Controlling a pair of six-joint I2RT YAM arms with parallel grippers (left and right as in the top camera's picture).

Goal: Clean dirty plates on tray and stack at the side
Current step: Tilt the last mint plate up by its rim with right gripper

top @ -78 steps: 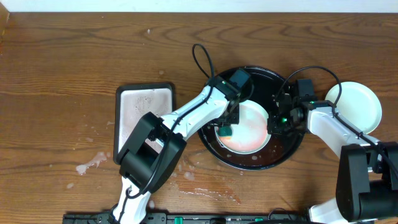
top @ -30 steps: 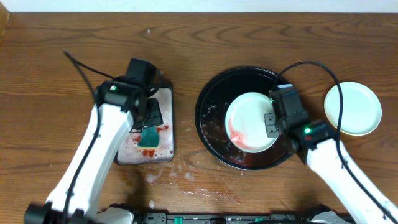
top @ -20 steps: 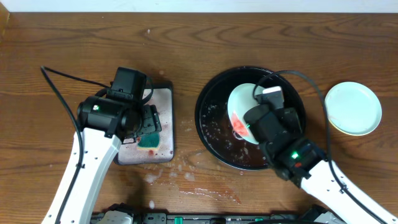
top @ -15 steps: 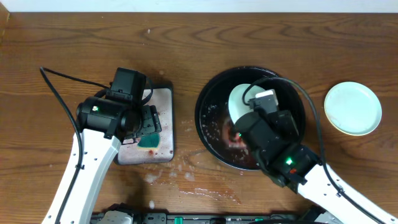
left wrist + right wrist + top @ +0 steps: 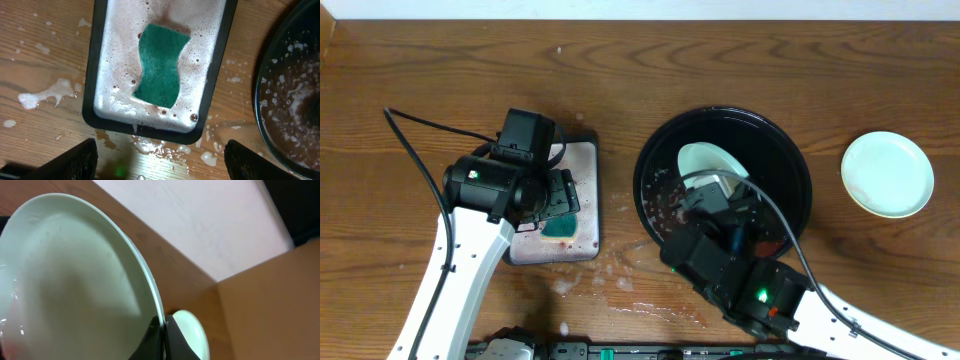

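The second plate [image 5: 888, 174] [image 5: 190, 334] already lies flat beside the tray. My right gripper will next go to the right in the overhead view, then down over that plate.
My right gripper [image 5: 162, 330] is shut on the rim of a pale plate [image 5: 75, 280], holding it tilted on edge. From overhead, that plate [image 5: 702, 160] hangs over the black tray [image 5: 790, 160], partly hidden by my right arm. The tray floor carries red sauce and suds. A second pale plate [image 5: 888, 173] lies flat on the table to the tray's right and also shows as the plate [image 5: 192, 330] behind the held rim. My left gripper [image 5: 160, 167] stands open and empty above the green sponge [image 5: 160, 65].
The sponge lies on a small silver tray [image 5: 585, 165], left of the black tray, in foamy reddish water. Suds and puddles [image 5: 42, 95] spot the wood around it. A pale wall runs along the table's far edge.
The right arm has lifted the plate off the black tray, tipped it on edge and swung toward the front. The left gripper has opened wider, leaving the sponge on the silver tray.
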